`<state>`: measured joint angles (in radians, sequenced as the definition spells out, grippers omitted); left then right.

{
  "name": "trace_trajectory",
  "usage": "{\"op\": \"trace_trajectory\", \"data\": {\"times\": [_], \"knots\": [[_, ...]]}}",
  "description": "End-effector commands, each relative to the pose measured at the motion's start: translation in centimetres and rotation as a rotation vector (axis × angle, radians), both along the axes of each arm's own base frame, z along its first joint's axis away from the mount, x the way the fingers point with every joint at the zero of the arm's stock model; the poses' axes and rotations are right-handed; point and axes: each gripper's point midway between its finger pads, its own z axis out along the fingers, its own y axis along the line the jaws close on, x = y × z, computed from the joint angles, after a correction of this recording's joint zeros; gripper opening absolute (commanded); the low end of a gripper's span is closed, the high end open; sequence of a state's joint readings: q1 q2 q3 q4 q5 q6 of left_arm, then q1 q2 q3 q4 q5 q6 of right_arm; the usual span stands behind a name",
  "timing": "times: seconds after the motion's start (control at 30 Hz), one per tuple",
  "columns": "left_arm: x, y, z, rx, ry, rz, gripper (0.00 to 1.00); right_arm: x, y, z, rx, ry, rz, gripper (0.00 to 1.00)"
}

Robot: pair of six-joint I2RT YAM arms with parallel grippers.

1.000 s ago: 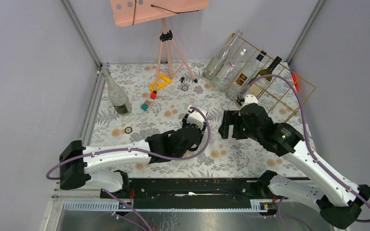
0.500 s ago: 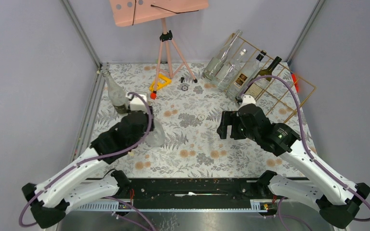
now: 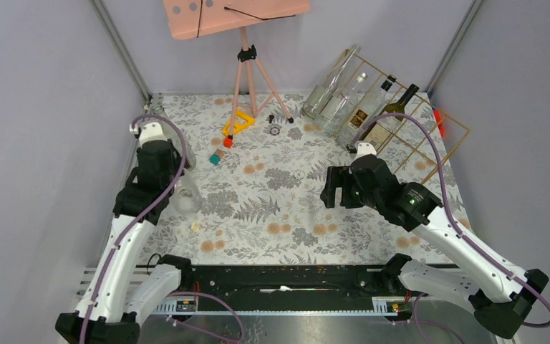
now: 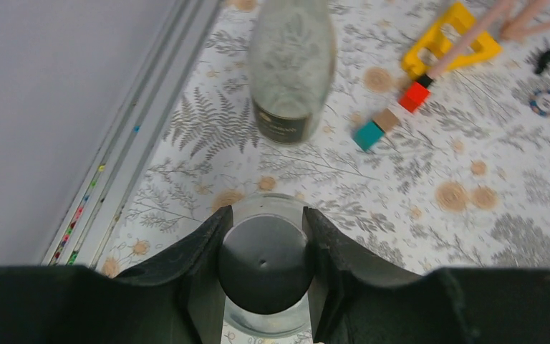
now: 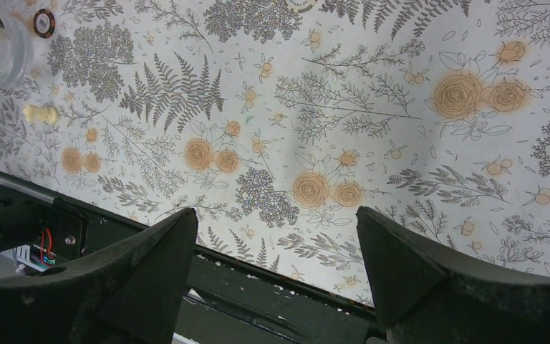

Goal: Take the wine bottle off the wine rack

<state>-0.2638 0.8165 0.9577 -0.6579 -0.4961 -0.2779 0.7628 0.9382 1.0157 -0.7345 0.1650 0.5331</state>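
Open cloth shows beside the second bottle, so the left gripper will first turn and move outward toward the metal bar, to then let go of the clear glass bottle's neck beside the second bottle.
My left gripper (image 4: 263,251) is shut on the black-capped neck of a clear glass bottle (image 3: 185,200), seen from straight above in the left wrist view near the table's left edge. Whether its base touches the table I cannot tell. The gold wire wine rack (image 3: 430,140) leans at the back right. On it lie a dark green wine bottle (image 3: 392,116) and several clear ones (image 3: 333,89). My right gripper (image 3: 335,188) hangs open over the floral cloth, right of centre and short of the rack, with nothing between its fingers (image 5: 150,265).
A second clear bottle (image 4: 291,64) stands by the left metal rail (image 4: 136,136), just beyond my left gripper. A pink tripod stand (image 3: 247,64), a yellow frame (image 3: 238,122), small coloured cubes (image 4: 390,118) and a small ring (image 3: 298,174) lie further back.
My left arm has swung from the middle of the table to the left edge, carrying the clear bottle. The right arm has barely moved.
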Motion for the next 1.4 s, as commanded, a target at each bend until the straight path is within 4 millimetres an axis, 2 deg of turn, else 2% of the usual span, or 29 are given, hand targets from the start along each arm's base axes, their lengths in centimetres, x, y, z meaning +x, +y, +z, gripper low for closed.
{"op": "trace_trajectory", "data": {"times": [0.0,0.07,0.3,0.5,0.87,1.17,1.37], "knots": [[2.8,2.8,8.6,-0.084,-0.280,0.102,0.00,0.5,0.2,0.0,-0.004,-0.018,0.008,0.88],[3.4,4.4,9.4,-0.083,-0.300,0.155,0.00,0.6,0.2,-0.2,-0.007,-0.014,0.008,0.89],[4.7,10.0,9.8,-0.039,-0.350,0.373,0.00,0.6,0.7,-0.4,0.004,-0.004,0.019,0.89],[6.3,12.3,9.9,0.002,-0.462,0.453,0.00,0.7,1.1,-0.8,-0.002,0.012,0.029,0.89],[9.6,14.0,7.0,-0.003,-0.435,0.499,0.00,1.0,1.6,-1.0,-0.014,0.025,0.047,0.89],[10.8,14.4,4.2,-0.022,-0.382,0.526,0.00,1.1,1.8,-1.1,-0.022,0.028,0.057,0.89],[11.2,14.2,2.8,-0.039,-0.342,0.523,0.20,1.0,1.7,-1.2,-0.025,0.028,0.060,0.89]]}}
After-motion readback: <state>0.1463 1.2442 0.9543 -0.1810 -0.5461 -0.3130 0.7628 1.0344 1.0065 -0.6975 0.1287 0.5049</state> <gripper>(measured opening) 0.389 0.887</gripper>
